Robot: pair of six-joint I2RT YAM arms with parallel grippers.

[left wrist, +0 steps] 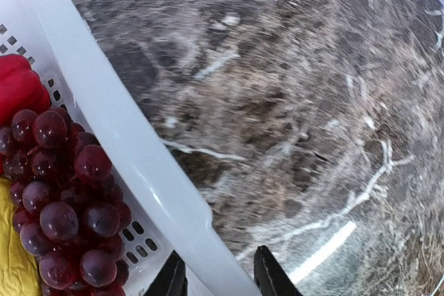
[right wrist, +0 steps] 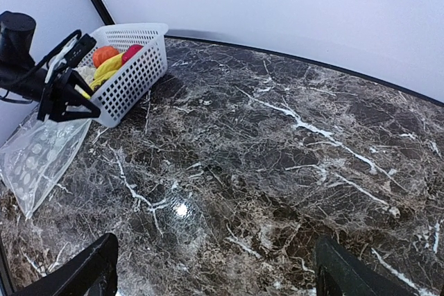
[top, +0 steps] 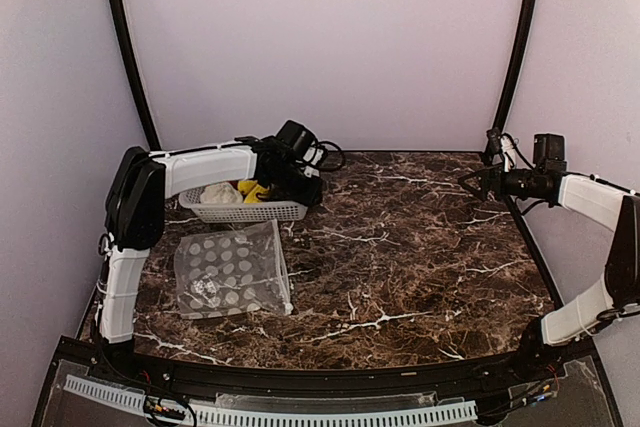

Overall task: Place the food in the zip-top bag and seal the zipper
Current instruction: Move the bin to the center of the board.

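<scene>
I will next move my right gripper across the bare table onto the basket's far rim [right wrist: 143, 26], as the basket is well to its left in the top view.
The food lies in a white mesh basket [top: 245, 212] at the back left: a white lumpy vegetable [top: 220, 193], a yellow piece [top: 252, 190], dark purple grapes [left wrist: 62, 199] and a red pepper [left wrist: 17, 88]. My left gripper [left wrist: 219, 254] sits at the basket's right end, its jaws closed on the thick white rim [left wrist: 125, 129], one finger inside and one outside. The zip-top bag [top: 232, 269] lies flat in front of the basket, with the zipper [top: 282, 267] along its right edge. My right gripper [right wrist: 215, 242] hangs open over bare table at the far right.
The marble table [top: 400, 247] stretches from the bag to the right arm. A black frame post [top: 515, 57] rises just behind the right gripper. In the right wrist view the basket [right wrist: 132, 67] and the bag [right wrist: 35, 157] lie far to the left.
</scene>
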